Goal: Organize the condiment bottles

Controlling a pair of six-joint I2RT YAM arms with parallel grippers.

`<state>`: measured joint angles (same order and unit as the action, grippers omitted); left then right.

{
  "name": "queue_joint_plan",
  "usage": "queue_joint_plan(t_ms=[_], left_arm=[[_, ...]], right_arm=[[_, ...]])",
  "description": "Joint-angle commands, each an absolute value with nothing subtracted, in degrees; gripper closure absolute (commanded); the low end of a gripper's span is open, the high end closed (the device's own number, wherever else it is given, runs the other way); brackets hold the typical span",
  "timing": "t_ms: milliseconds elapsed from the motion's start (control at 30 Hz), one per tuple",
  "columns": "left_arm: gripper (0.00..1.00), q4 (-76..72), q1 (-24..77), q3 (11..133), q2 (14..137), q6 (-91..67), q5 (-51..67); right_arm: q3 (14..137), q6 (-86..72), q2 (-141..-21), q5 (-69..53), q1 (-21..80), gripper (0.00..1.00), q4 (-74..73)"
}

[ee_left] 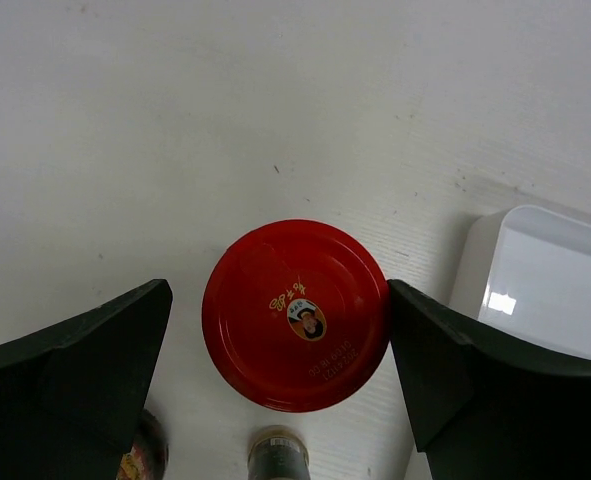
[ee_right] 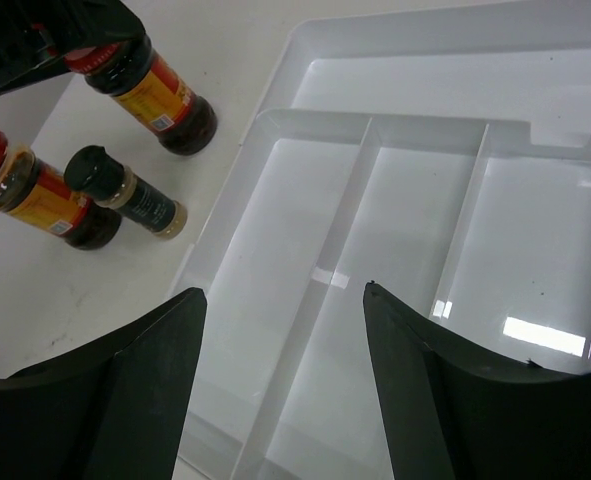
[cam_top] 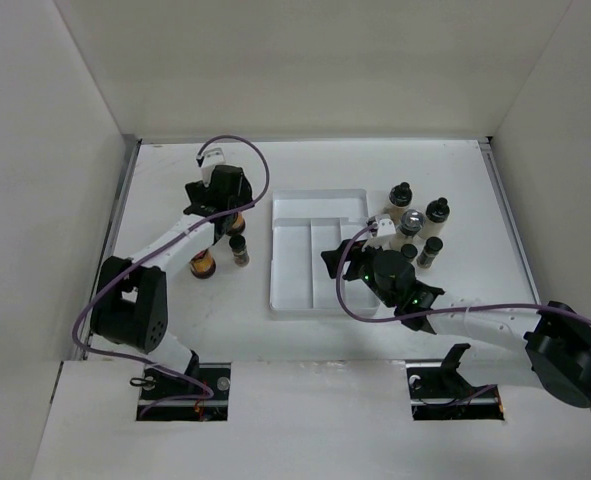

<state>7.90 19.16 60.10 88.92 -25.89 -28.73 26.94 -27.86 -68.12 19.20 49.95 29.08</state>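
The red cap lies just below my left gripper, between its open fingers, so next I will lower slightly over the cap and close around the cap's rim.
My left gripper [cam_top: 223,203] is open and straddles the red cap of one bottle [ee_left: 295,315]. In the left wrist view the right finger touches the cap's rim and the left finger stands clear. A second red-capped bottle [cam_top: 203,265] and a black-capped shaker [cam_top: 239,250] stand just beside it, left of the white tray [cam_top: 320,205]. The right wrist view shows both red-capped bottles [ee_right: 150,92] [ee_right: 37,197] and that shaker [ee_right: 127,192]. My right gripper [ee_right: 284,290] is open and empty over the tray's channels. A grey-capped bottle [cam_top: 411,221] and four black-capped containers [cam_top: 400,195] stand right of the tray.
The white three-channel tray [ee_right: 375,190] lies in the middle of the table with nothing in its channels. White walls enclose the table on the left, back and right. Purple cables loop over both arms.
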Motion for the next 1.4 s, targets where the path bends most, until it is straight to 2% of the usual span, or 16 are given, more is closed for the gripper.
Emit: queue_joint_plan(t_ms=[0, 233, 300, 433, 533, 800, 933, 1367], left_arm=[[0.13, 5.27, 18.85, 63.10, 89.82, -25.75, -28.13], [0.18, 4.48, 18.76, 63.02, 91.67, -25.84, -27.60], [0.25, 4.40, 18.76, 63.10, 91.93, -25.84, -27.51], [0.47, 3.61, 19.11, 63.10, 91.32, -25.75, -28.21], [0.56, 3.43, 19.64, 63.98, 90.27, -25.23, -29.53], [0.60, 2.81, 19.99, 72.14, 85.96, -21.54, -31.03], [0.60, 2.90, 23.32, 76.72, 86.22, -20.66, -30.59], [0.60, 2.20, 33.96, 90.08, 101.06, -19.95, -27.25]], right_arm=[[29.09, -27.77, -68.03, 19.60, 50.23, 0.29, 32.17], [29.18, -27.69, -68.64, 19.77, 50.23, 0.28, 32.17], [29.09, -27.69, -68.90, 19.78, 49.97, 0.28, 32.17], [28.92, -27.77, -68.29, 19.69, 49.88, 0.28, 32.17], [28.83, -27.77, -68.47, 19.77, 49.88, 0.28, 32.17], [27.95, -28.65, -68.38, 20.04, 48.21, 0.27, 32.87], [27.51, -29.35, -67.59, 20.04, 47.50, 0.25, 32.87], [25.75, -32.08, -66.45, 19.69, 42.41, 0.25, 32.43]])
